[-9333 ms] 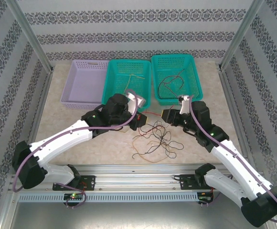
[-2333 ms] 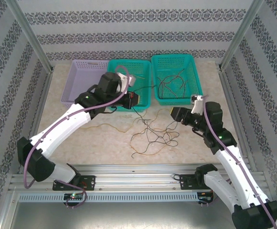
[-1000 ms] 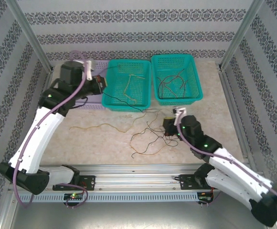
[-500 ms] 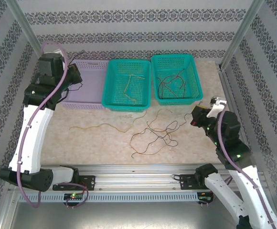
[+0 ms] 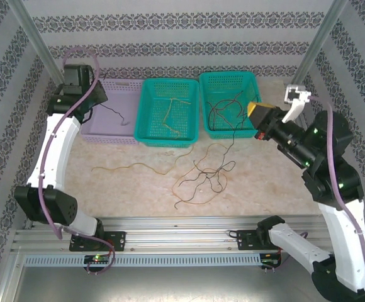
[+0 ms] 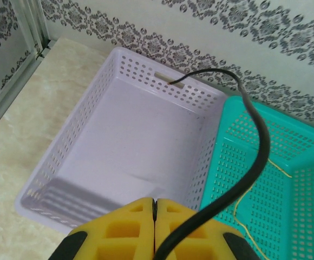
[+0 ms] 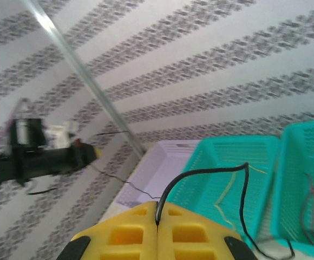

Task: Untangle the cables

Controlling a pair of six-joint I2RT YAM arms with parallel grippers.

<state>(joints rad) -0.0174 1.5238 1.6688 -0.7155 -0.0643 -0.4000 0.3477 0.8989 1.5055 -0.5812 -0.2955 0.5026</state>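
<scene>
The bottom of the lilac basket lies below my raised left gripper, so I need to lower the gripper toward the basket's open bottom and release the black cable there.
A tangle of thin cables [image 5: 202,175], dark, orange and olive, lies on the table in front of the baskets. One olive cable [image 5: 129,167] lies apart to its left. My left gripper [image 5: 99,94] [image 6: 154,203] is raised over the lilac basket [image 5: 93,134] [image 6: 78,143], shut on a black cable [image 6: 257,154] whose thin length hangs into that basket [image 5: 115,116]. My right gripper [image 5: 253,111] [image 7: 157,206] is raised high at the right, shut on another black cable [image 7: 208,172] that arcs out and drops toward the table.
Two teal baskets stand at the back: the middle one [image 5: 146,116] holds a yellow-olive cable [image 5: 169,117], the right one [image 5: 260,113] holds red and dark cables [image 5: 225,108]. Patterned walls and metal posts close in the sides. A metal rail runs along the near edge.
My left gripper has swung left and back to above the lilac basket, trailing its black cable. My right gripper has risen from the tangle to high on the right, and the tangle has shifted.
</scene>
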